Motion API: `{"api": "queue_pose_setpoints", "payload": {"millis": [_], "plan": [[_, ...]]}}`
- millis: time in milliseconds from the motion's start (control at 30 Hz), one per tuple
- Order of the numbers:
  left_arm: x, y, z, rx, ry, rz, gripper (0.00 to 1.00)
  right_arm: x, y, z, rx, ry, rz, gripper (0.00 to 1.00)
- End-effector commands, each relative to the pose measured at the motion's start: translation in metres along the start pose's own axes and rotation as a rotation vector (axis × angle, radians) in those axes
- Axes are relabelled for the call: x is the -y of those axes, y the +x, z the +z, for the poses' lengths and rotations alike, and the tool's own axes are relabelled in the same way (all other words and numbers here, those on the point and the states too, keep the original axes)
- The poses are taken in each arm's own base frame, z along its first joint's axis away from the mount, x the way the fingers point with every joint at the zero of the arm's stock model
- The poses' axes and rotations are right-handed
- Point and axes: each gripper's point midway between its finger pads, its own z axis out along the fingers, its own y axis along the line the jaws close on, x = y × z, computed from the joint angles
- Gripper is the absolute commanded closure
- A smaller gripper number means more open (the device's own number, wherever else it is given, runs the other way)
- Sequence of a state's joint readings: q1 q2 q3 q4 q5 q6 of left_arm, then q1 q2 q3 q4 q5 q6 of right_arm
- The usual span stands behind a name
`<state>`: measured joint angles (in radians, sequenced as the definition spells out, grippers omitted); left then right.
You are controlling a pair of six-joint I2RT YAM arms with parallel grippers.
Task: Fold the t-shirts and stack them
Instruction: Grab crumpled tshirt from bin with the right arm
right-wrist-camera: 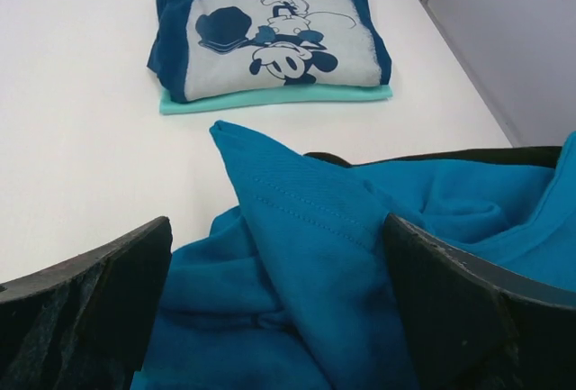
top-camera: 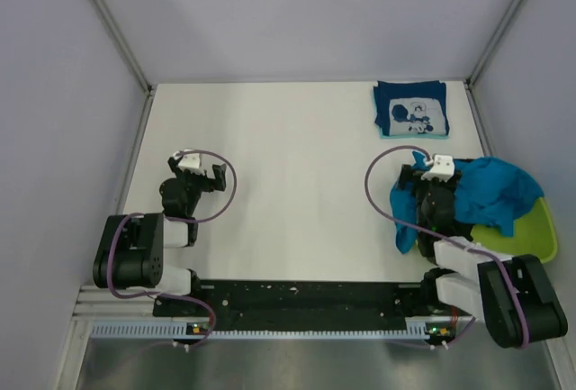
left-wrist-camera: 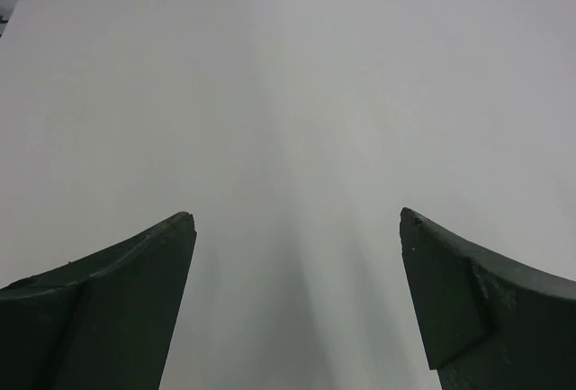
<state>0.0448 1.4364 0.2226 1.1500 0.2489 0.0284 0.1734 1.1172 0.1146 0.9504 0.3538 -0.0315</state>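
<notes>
My right gripper raises its fingers next, tips them steeply downward and lowers them, to then close on the bunched teal-blue fold.
A navy t-shirt with a white cartoon print lies folded at the far right of the table, on a folded mint-green cloth; it also shows in the right wrist view. A plain teal-blue t-shirt lies crumpled, partly over the lime-green basin. A thin strip of the black shirt shows behind it. My right gripper is open, its jaws either side of a raised fold of the teal-blue shirt. My left gripper is open and empty above bare table.
Grey walls close in the table on the left, back and right. The basin stands at the near right by the right arm's base. White tabletop lies between the two arms.
</notes>
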Motion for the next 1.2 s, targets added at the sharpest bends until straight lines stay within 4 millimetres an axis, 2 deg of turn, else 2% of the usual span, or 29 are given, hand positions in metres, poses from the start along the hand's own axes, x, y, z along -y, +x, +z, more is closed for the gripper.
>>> {"api": "queue_pose_setpoints", "payload": {"millis": [0, 67, 100, 200, 267, 367, 400, 433, 500, 533, 600, 700, 767, 900, 933, 967, 1067, 1100, 1167], "plan": [[-0.001, -0.018, 0.006, 0.058, 0.003, 0.019, 0.01, -0.003, -0.037, 0.005, 0.012, -0.001, 0.08, 0.01], [0.0, -0.018, 0.006, 0.056, 0.004, 0.018, 0.01, -0.008, -0.059, 0.007, -0.022, -0.023, 0.098, 0.01], [0.0, -0.018, 0.006, 0.056, 0.006, 0.02, 0.01, -0.011, -0.085, 0.011, -0.016, -0.028, 0.126, 0.01], [0.002, -0.018, 0.008, 0.052, 0.012, 0.026, 0.01, -0.001, -0.109, 0.01, -0.137, 0.045, 0.168, 0.02], [0.004, -0.018, 0.007, 0.049, 0.015, 0.031, 0.01, 0.001, -0.113, 0.006, -0.219, 0.048, 0.2, 0.05], [0.003, -0.014, 0.011, -0.003, 0.009, 0.023, 0.01, -0.009, -0.11, -0.002, -0.304, -0.025, 0.247, 0.12], [0.003, -0.016, 0.011, 0.004, 0.012, 0.029, 0.01, -0.011, -0.103, -0.004, -0.342, -0.029, 0.257, 0.14], [0.006, -0.027, 0.012, 0.048, 0.027, 0.038, 0.01, -0.012, -0.099, -0.006, -0.37, -0.029, 0.267, 0.18], [0.012, -0.037, 0.018, -0.032, 0.087, 0.029, 0.01, -0.012, -0.087, -0.008, -0.42, -0.03, 0.284, 0.29], [0.014, -0.057, 0.024, -0.048, 0.114, 0.028, 0.01, -0.012, -0.08, -0.008, -0.447, -0.034, 0.303, 0.33], [0.025, -0.084, 0.033, -0.1, 0.201, 0.02, 0.01, -0.013, -0.065, -0.01, -0.502, -0.063, 0.373, 0.36], [0.045, -0.105, 0.041, -0.205, 0.326, -0.057, 0.04, 0.009, -0.043, -0.008, -0.547, 0.021, 0.417, 0.36], [0.058, -0.107, 0.039, -0.252, 0.395, -0.093, 0.07, 0.02, -0.029, -0.007, -0.567, 0.082, 0.377, 0.35], [0.073, -0.099, 0.03, -0.275, 0.467, -0.109, 0.08, 0.018, 0.001, -0.003, -0.652, 0.084, 0.343, 0.34], [0.073, -0.096, 0.028, -0.28, 0.469, -0.109, 0.08, 0.019, 0.009, 0.0, -0.672, 0.092, 0.33, 0.36], [0.073, -0.096, 0.028, -0.278, 0.466, -0.103, 0.08, 0.018, 0.012, 0.002, -0.682, 0.089, 0.324, 0.44], [0.069, -0.099, 0.027, -0.274, 0.446, -0.086, 0.08, 0.017, 0.008, 0.004, -0.673, 0.064, 0.309, 0.93], [0.069, -0.102, 0.027, -0.267, 0.448, -0.077, 0.08, 0.019, 0.002, 0.003, -0.656, 0.07, 0.301, 1.0], [0.07, -0.106, 0.025, -0.259, 0.456, -0.073, 0.08, 0.025, -0.014, 0.0, -0.606, 0.079, 0.283, 1.0]]}}
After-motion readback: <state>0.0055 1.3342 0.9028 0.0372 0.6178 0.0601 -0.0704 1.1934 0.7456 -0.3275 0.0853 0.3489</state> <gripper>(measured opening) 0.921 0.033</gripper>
